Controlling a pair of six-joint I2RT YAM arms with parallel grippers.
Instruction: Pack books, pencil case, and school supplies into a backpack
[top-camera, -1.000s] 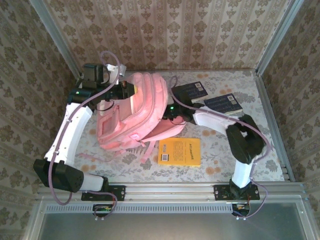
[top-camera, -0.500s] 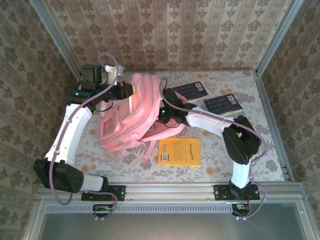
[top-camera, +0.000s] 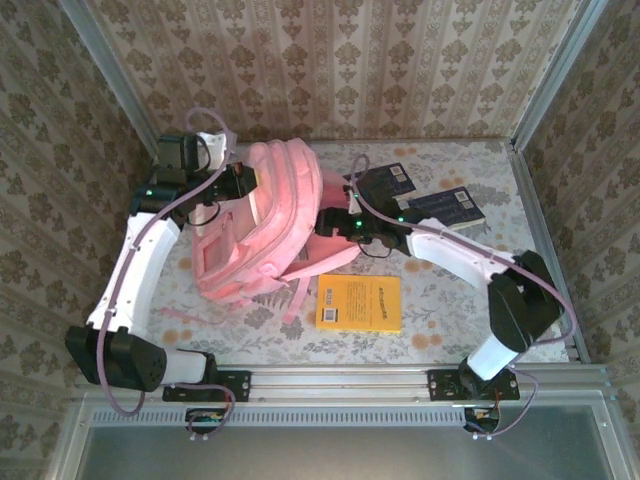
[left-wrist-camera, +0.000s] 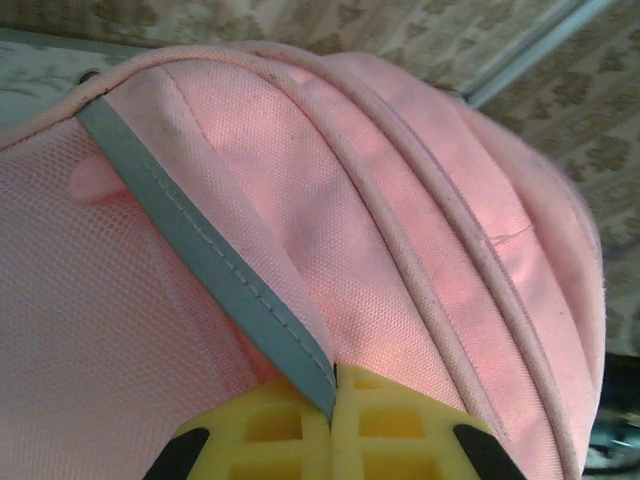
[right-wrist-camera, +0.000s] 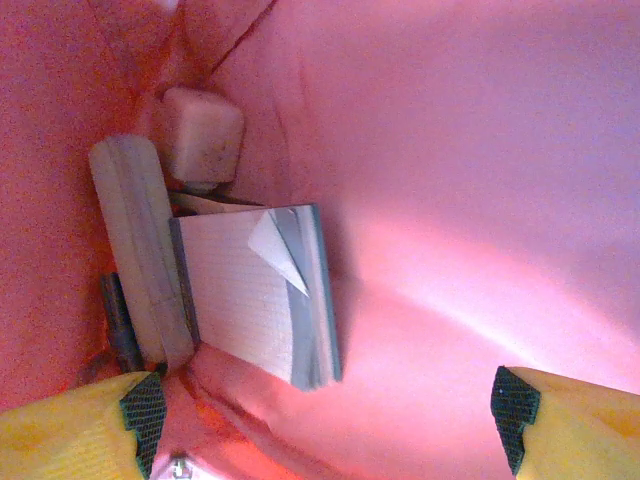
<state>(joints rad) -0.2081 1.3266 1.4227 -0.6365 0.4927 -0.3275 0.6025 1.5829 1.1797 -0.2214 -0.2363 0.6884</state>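
Observation:
The grey-trimmed edge (top-camera: 255, 207) (left-wrist-camera: 302, 358) of the backpack's mesh pocket should next go down toward the tabletop below, and my left gripper needs to let go of the fabric there, since the supplies are already inside.
The pink backpack (top-camera: 262, 228) lies at centre left, its mouth facing right. My left gripper (top-camera: 240, 181) is shut on the backpack's grey-trimmed top edge (left-wrist-camera: 210, 265), its yellow fingers (left-wrist-camera: 385, 425) pressed together. My right gripper (top-camera: 323, 222) reaches into the mouth. It stands open (right-wrist-camera: 328, 420) with nothing between its fingers. Deep inside lie the school supplies: a silver-grey framed pale pad (right-wrist-camera: 250, 295), a white block (right-wrist-camera: 203, 135) and a pale long bar (right-wrist-camera: 135, 250). The orange-yellow book (top-camera: 360, 302) and two navy books (top-camera: 385, 181) (top-camera: 447, 207) lie on the table. The dark teal rectangle is hidden.
Pink straps (top-camera: 295, 295) trail from the backpack toward the front rail. The patterned walls and metal frame post (top-camera: 545, 75) close in the table at the back and sides. The right arm's forearm (top-camera: 455, 255) stretches over the table between the navy books and the orange-yellow book.
My right gripper has drawn back right in the backpack's mouth while its elbow swung out to the right. The left gripper has drawn the backpack's top edge slightly left.

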